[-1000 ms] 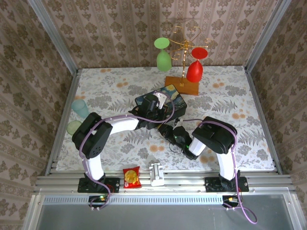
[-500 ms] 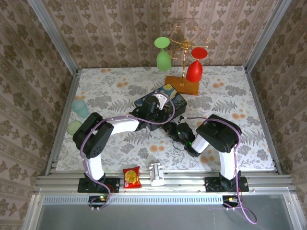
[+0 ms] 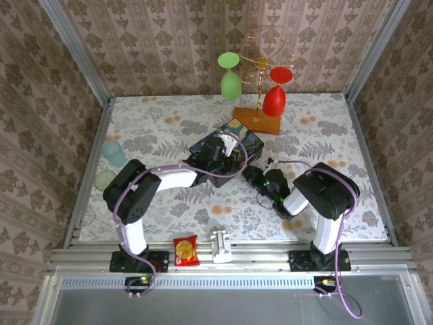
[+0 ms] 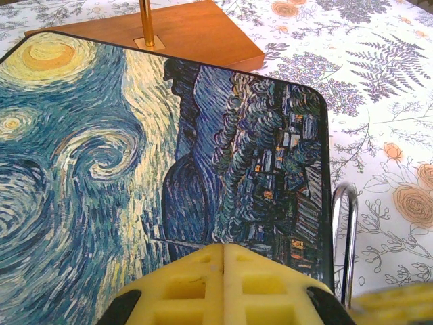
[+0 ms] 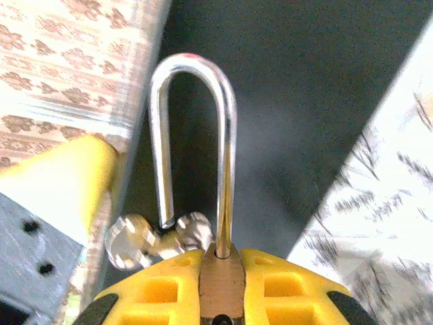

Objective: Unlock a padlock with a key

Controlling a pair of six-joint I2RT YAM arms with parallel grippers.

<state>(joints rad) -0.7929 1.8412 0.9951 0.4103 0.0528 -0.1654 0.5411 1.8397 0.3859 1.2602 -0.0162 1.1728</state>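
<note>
My right gripper should next turn and move away from the painted box (image 4: pixel 101 169) and down onto the flowered tabletop to let go of the padlock, because one shackle leg is free.
My right gripper (image 5: pixel 220 261) is shut on the padlock's brass body (image 5: pixel 220 288), seen edge-on between the yellow fingers. The silver shackle (image 5: pixel 193 128) stands up from it. Its right leg enters the body and its left leg ends free just above the box's small silver clasp (image 5: pixel 145 242). In the top view that gripper (image 3: pixel 252 175) sits by the painted box's right edge. My left gripper (image 4: pixel 223 247) is shut low over the painted box (image 4: pixel 101 169), nothing showing between its fingers. The shackle (image 4: pixel 345 237) stands just right of the box edge there.
A wooden stand base (image 3: pixel 257 122) with a gold rack holds a green glass (image 3: pixel 230 81) and a red glass (image 3: pixel 275 98) behind the box. Two pale cups (image 3: pixel 114 152) stand at the left edge. A snack packet (image 3: pixel 185 250) and a white clip (image 3: pixel 221 245) lie on the front rail.
The right arm has swung right and its gripper has moved up toward the box's right edge. The left gripper has stayed over the box.
</note>
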